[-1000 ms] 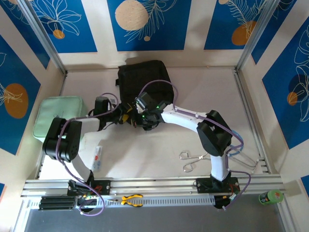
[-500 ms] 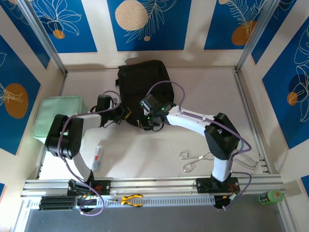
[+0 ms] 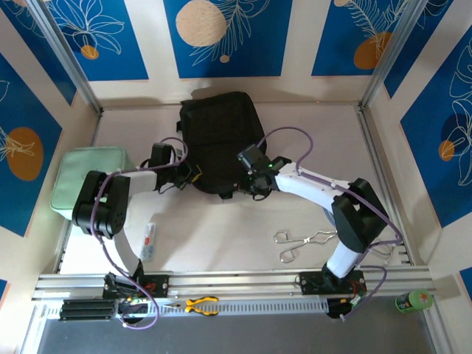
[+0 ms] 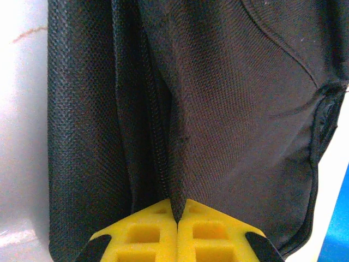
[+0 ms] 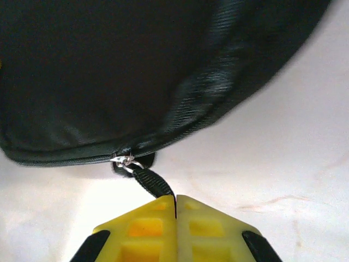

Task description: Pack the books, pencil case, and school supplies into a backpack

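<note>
My right gripper holds the zipper's pull tab at the bag's near edge (image 5: 170, 143) and next needs to pull it away from my left gripper and let go of it, since the zip beside the slider looks closed.
The black backpack (image 3: 220, 136) lies flat at the back middle of the table. My left gripper (image 3: 193, 175) is at its near left corner, its yellow jaws shut on a fold of the backpack's fabric (image 4: 175, 202) beside the zip line. My right gripper (image 3: 243, 183) is at the bag's near edge, shut on the black zip pull strap (image 5: 152, 183) that hangs from a small metal slider (image 5: 123, 160). The zip to the left of the slider (image 5: 60, 159) looks closed. The books are out of view.
A mint-green pouch (image 3: 88, 173) sits at the left. A white tube (image 3: 150, 240) lies near the left arm. Metal scissors or forceps (image 3: 299, 244) lie by the right arm's base. Yellow-handled pliers (image 3: 200, 304) rest on the front rail; a green bottle (image 3: 413, 299) stands far right.
My right gripper has travelled to the right along the backpack's near edge, pulling the zip strap with it. The left gripper has held its place at the bag's left corner.
</note>
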